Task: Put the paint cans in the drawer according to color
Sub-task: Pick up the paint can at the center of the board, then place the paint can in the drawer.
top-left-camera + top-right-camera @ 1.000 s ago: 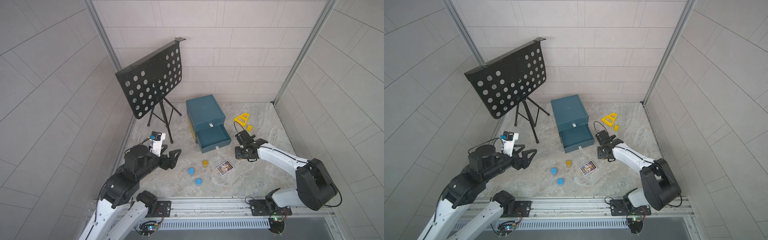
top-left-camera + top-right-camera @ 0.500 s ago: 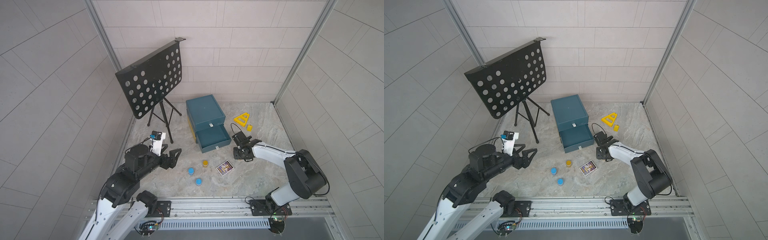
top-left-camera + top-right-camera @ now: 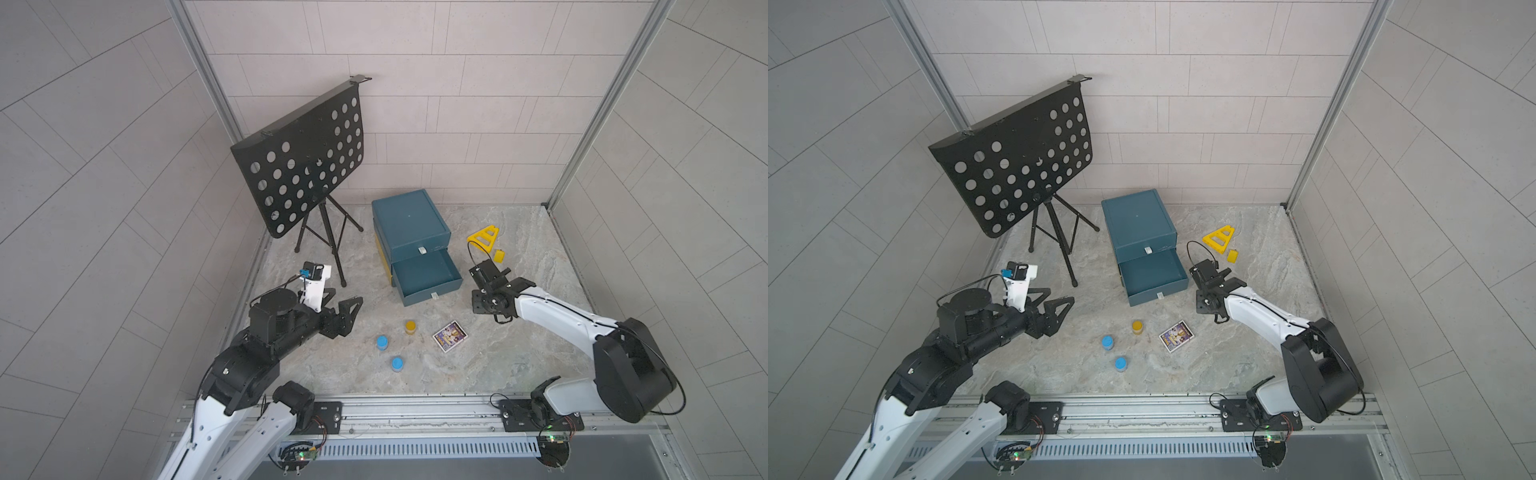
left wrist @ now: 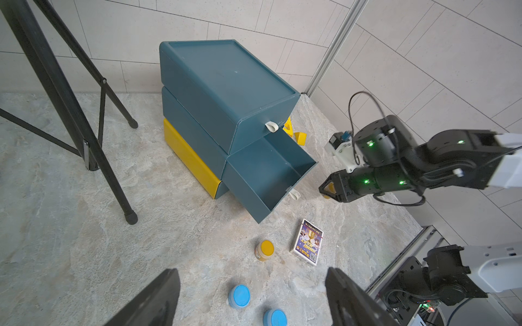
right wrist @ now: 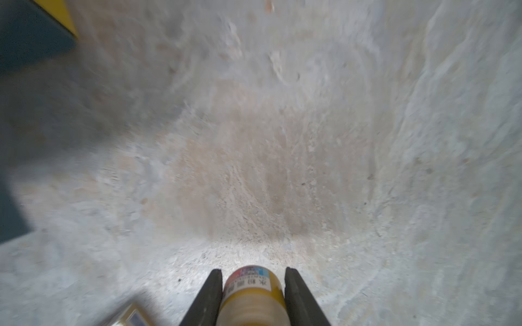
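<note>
The can should go inside the open teal drawer (image 3: 432, 293) next. I should lift my right gripper over the drawer's side, outward and to the left, then lower the can inside and let it go.
In the right wrist view my right gripper (image 5: 252, 272) is shut on a yellow-sided paint can (image 5: 252, 293) with a printed label. In both top views that gripper (image 3: 484, 300) (image 3: 1208, 299) points down close to the floor, just right of the open teal drawer (image 3: 432, 293) (image 3: 1156, 289); its fingers hide the can there. Out on the floor stand an amber-topped can (image 3: 410, 326) (image 4: 265, 249) and two blue-topped cans (image 3: 382, 342) (image 3: 397, 363). My left gripper (image 3: 349, 309) (image 4: 251, 304) hangs open left of them, holding nothing.
The teal cabinet (image 3: 409, 220) has a shut yellow drawer (image 4: 189, 158) at its base. A black music stand (image 3: 299, 162) on a tripod stands at the back left. A card box (image 3: 449, 336) lies near the cans. A yellow triangular frame (image 3: 483, 237) and a yellow block (image 3: 498, 255) lie behind the right gripper.
My right gripper's jaws have closed in on the paint can, and the right arm has shifted a little sideways and back. The left arm has not moved.
</note>
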Motion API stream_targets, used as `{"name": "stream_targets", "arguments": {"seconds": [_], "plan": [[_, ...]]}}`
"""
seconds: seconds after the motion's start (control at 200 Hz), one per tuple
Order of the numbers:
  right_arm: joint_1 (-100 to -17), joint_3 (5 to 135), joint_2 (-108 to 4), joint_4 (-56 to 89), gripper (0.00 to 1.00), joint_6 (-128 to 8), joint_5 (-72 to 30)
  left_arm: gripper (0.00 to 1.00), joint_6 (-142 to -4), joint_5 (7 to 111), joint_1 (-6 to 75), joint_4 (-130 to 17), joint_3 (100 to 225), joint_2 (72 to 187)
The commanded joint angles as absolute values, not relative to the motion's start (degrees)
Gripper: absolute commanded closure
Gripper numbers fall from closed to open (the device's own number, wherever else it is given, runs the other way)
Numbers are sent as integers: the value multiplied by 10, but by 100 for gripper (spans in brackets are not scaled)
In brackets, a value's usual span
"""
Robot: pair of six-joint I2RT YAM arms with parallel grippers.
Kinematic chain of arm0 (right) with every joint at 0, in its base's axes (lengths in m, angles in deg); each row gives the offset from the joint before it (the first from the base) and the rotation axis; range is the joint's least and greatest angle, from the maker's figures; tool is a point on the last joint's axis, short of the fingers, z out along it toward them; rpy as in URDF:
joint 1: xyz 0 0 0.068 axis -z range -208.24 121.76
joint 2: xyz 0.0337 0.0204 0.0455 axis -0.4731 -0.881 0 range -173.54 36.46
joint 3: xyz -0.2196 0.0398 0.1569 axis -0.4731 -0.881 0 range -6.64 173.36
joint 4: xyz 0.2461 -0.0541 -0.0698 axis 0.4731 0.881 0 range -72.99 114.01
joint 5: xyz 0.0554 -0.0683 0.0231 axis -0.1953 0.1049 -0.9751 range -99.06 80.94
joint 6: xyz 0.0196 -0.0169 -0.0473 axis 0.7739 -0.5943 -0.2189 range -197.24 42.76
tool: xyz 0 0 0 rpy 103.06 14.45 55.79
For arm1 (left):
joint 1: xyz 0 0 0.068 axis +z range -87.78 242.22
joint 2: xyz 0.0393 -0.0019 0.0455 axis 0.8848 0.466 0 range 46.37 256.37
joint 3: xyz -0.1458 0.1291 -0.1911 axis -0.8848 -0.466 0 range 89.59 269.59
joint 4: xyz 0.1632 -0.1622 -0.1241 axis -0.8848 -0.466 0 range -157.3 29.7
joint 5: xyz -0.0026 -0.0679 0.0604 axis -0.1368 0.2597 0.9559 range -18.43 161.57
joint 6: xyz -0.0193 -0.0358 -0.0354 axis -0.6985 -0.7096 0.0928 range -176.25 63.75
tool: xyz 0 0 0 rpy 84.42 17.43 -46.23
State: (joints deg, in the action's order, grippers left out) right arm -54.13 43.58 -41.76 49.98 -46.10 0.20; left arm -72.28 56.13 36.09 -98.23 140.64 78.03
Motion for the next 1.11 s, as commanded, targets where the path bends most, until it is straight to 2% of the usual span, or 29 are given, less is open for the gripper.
{"name": "stream_targets", "arguments": {"seconds": [0.0, 0.165, 0.285, 0.535, 0.85, 1.101], "plan": [[-566, 529, -380, 583, 76, -490, 30, 12, -724, 556, 366, -969, 1402, 780], [-636, 693, -430, 655, 77, -515, 38, 12, -724, 556, 370, -969, 1401, 779], [-653, 744, -485, 649, 77, -507, 6, 12, -724, 556, 370, -969, 1401, 778], [-665, 753, -577, 576, 77, -496, -26, 12, -723, 550, 370, -969, 1401, 783], [-666, 778, -638, 589, 77, -493, -13, 12, -722, 553, 371, -968, 1400, 783], [-659, 770, -656, 571, 67, -488, -12, 12, -723, 554, 372, -969, 1400, 781]]}}
